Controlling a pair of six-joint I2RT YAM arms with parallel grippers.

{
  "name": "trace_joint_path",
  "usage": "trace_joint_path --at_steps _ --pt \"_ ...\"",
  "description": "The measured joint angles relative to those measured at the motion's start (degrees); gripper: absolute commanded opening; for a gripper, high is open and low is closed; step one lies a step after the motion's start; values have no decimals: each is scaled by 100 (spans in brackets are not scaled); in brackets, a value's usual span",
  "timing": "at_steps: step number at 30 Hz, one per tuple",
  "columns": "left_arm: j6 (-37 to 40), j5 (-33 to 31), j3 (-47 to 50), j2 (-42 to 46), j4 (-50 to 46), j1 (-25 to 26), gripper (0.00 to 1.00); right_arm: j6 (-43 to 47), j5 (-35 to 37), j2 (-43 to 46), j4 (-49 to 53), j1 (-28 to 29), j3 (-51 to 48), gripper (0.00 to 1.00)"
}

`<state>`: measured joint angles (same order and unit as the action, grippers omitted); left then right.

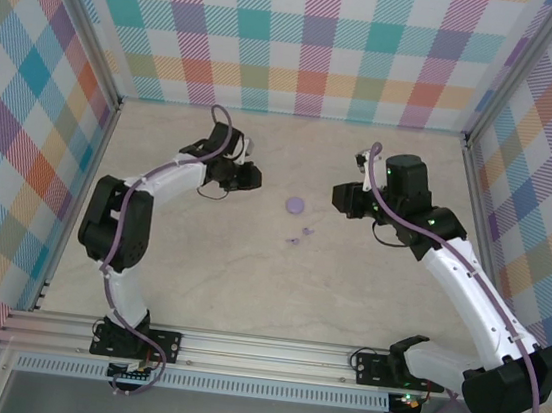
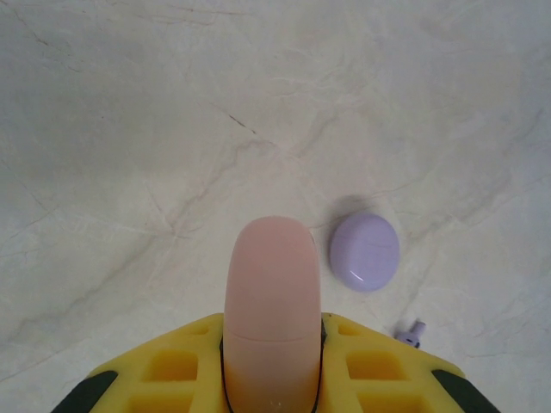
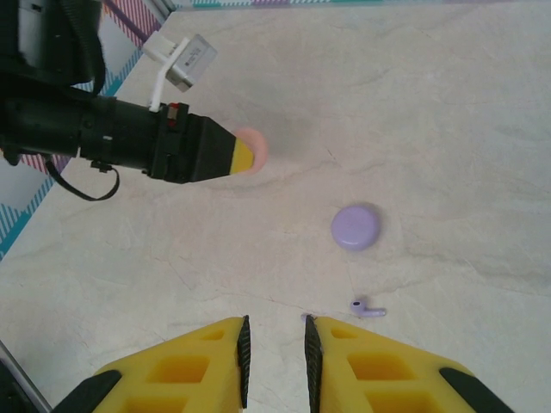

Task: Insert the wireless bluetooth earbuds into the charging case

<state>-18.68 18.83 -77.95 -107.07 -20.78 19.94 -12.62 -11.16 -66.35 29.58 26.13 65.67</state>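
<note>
My left gripper will lower the pale pink charging case next and let it go, because the tabletop below the gripper is bare and clear of the lilac case (image 1: 295, 205) and earbuds.
My left gripper (image 2: 271, 325) is shut on a pale pink charging case (image 2: 271, 284) that sticks out forward from the yellow jaws, lid closed. In the top view this gripper (image 1: 247, 176) hovers left of a round lilac charging case (image 1: 295, 205), also closed, lying flat on the table. Two lilac earbuds (image 1: 306, 232) (image 1: 293, 241) lie just in front of it. The right wrist view has one lilac earbud (image 3: 368, 308) beside my right gripper (image 3: 275, 320). That gripper's jaws stand a little apart with nothing between them. A tiny lilac bit (image 3: 306, 316) peeks out at its right fingertip.
The marble-look table (image 1: 246, 284) is walled by checked panels (image 1: 317, 40) at the back and both sides. A metal rail (image 1: 258, 350) runs along the near edge by the arm bases. The left arm with the pink case (image 3: 250, 151) reaches across the upper left of the right wrist view.
</note>
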Motion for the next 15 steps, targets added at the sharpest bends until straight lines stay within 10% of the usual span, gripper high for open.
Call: trace_joint_path --at_steps 15 --pt "24 227 -1163 -1530 -466 -188 8 -20 4 -2 11 0 -4 26"
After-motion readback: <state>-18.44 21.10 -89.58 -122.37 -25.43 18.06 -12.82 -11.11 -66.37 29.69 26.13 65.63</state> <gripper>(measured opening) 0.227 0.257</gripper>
